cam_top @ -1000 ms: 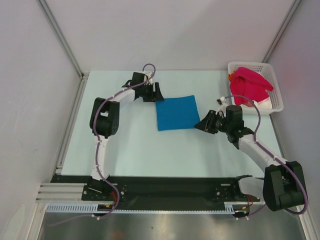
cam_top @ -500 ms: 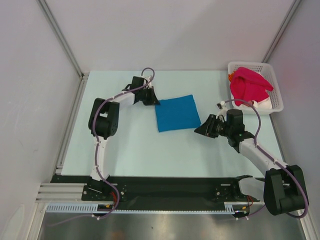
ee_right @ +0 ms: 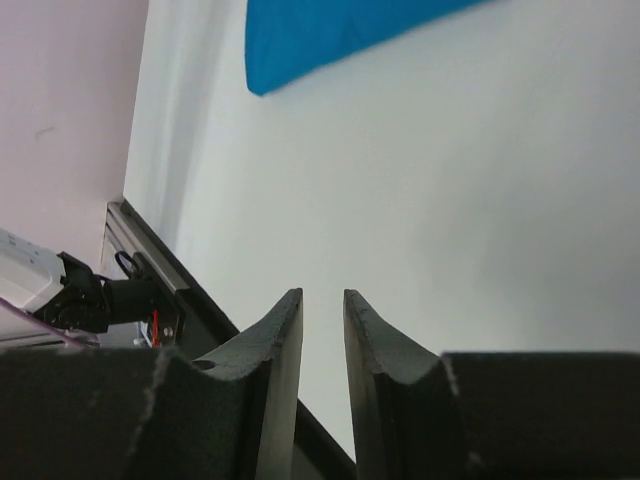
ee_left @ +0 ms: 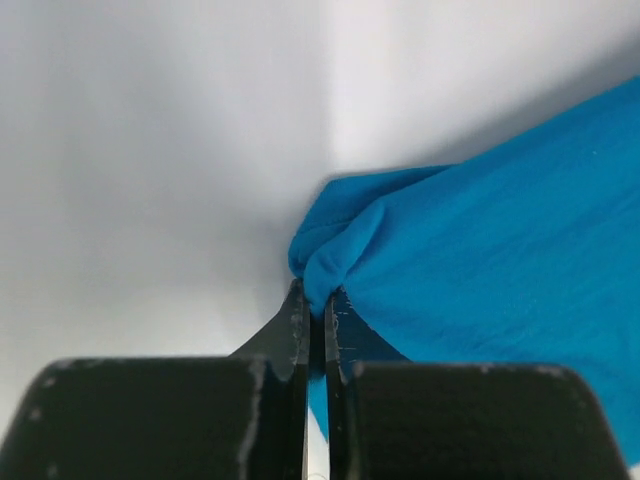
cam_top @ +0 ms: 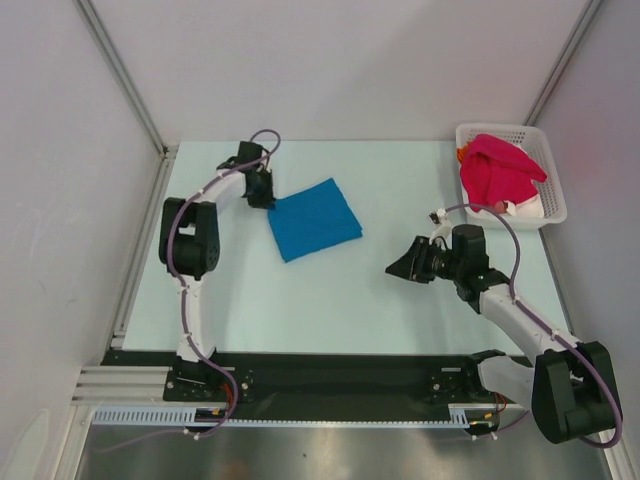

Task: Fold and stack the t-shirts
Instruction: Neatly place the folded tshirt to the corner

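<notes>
My left gripper will next move outward and to its left in the top view, to the bare back corner of the table, and release the blue t-shirt there.
A folded bright blue t-shirt lies on the table left of centre, turned at an angle. My left gripper is shut on its left corner; the left wrist view shows the blue t-shirt bunched between the closed fingers. My right gripper hovers over bare table to the right of the shirt, jaws narrowly open with nothing between them. The blue t-shirt shows at the top of the right wrist view. A crimson-pink t-shirt is heaped in the basket, with bits of orange and white cloth beside it.
The white lattice basket stands at the back right corner. A grey frame post and white walls close in the table on the left and back. The black base rail runs along the near edge.
The left gripper closed on the blue t-shirt's left corner and dragged it left, turning it. The right gripper pulled back slightly toward the near side, away from the shirt.
</notes>
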`<state>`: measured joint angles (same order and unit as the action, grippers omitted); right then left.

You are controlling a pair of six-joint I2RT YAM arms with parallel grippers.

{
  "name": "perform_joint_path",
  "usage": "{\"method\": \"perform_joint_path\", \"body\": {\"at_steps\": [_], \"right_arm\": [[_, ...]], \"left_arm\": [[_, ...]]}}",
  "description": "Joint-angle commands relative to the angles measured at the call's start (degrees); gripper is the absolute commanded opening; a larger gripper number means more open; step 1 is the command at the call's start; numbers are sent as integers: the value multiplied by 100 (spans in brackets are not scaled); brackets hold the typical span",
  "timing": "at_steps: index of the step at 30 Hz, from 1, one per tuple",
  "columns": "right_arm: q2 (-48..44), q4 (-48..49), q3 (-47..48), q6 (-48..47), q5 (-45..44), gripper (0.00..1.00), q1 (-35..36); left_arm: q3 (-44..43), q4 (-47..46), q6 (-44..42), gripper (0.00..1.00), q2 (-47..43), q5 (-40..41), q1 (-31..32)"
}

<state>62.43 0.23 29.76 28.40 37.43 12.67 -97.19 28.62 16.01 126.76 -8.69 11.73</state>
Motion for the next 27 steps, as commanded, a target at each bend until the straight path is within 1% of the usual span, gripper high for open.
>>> {"method": "perform_joint_path", "body": {"at_steps": [1, 2, 3, 5, 6, 8, 9, 10, 11, 12, 13, 14, 15, 16, 17, 19, 20, 22, 23, 25, 27], "right_arm": [[-126, 3, -31, -116, 159, 29, 131], [-91, -5, -23, -116, 159, 29, 166], [-65, 3, -14, -107, 194, 29, 183], [40, -5, 12, -98, 229, 29, 201], [76, -5, 30, -98, 256, 29, 210], [198, -5, 74, -98, 291, 28, 210], [251, -5, 126, -98, 309, 28, 210], [295, 3, 170, -89, 309, 28, 219], [365, 3, 214, -81, 317, 28, 227], [549, 3, 310, -72, 352, 28, 236], [655, 3, 346, -54, 361, 28, 280], [760, 73, 381, -37, 370, 27, 289], [848, 126, 416, -2, 370, 27, 306], [1032, 179, 460, 68, 370, 27, 333], [1103, 249, 487, 104, 379, 27, 333], [1279, 250, 653, 87, 335, 26, 359], [1315, 136, 715, 52, 300, 26, 377], [1359, -5, 838, -27, 142, 26, 368], [1359, -188, 917, -97, 90, 26, 377], [1412, -330, 979, -142, 10, 26, 368], [1473, -339, 988, -133, -51, 27, 377]], "left_arm": [[-572, 565, -660, 0, 32, 1500, -574], [-826, 592, -756, 0, 85, 1658, -636], [-959, 592, -949, 0, 155, 2017, -732], [-1327, 610, -1161, 0, 383, 2370, -821], [-1451, 610, -1353, 0, 472, 2763, -899], [-1880, 601, -1574, 0, 795, 3230, -970], [-2066, 609, -1836, 0, 911, 3442, -1031], [-2250, 601, -1951, 0, 1042, 3896, -1067], [-2565, 496, -2074, 0, 1148, 4110, -1093], [-2673, 373, -2328, 0, 1323, 4338, -1146], [-2717, 189, -2470, 0, 1369, 4741, -1155], [-2727, -308, -2741, 0, 1404, 4884, -1155], [-2718, -574, -2848, 0, 1430, 4964, -1338], [-2735, -812, -2953, 0, 1483, 4991, -1383], [-2727, -1336, -3146, 0, 1518, 5095, -1444], [-2831, -1779, -3314, 0, 1667, 5105, -1480], [-2963, -2190, -3593, 0, 1746, 5157, -1480], [-3139, -2623, -3902, 0, 2009, 5280, -1480], [-3357, -2999, -4086, 1, 2089, 5307, -1506], [-3526, -3152, -4141, 0, 2212, 5124, -1559], [-3518, -3520, -4158, 0, 2291, 5009, -1629]]}}
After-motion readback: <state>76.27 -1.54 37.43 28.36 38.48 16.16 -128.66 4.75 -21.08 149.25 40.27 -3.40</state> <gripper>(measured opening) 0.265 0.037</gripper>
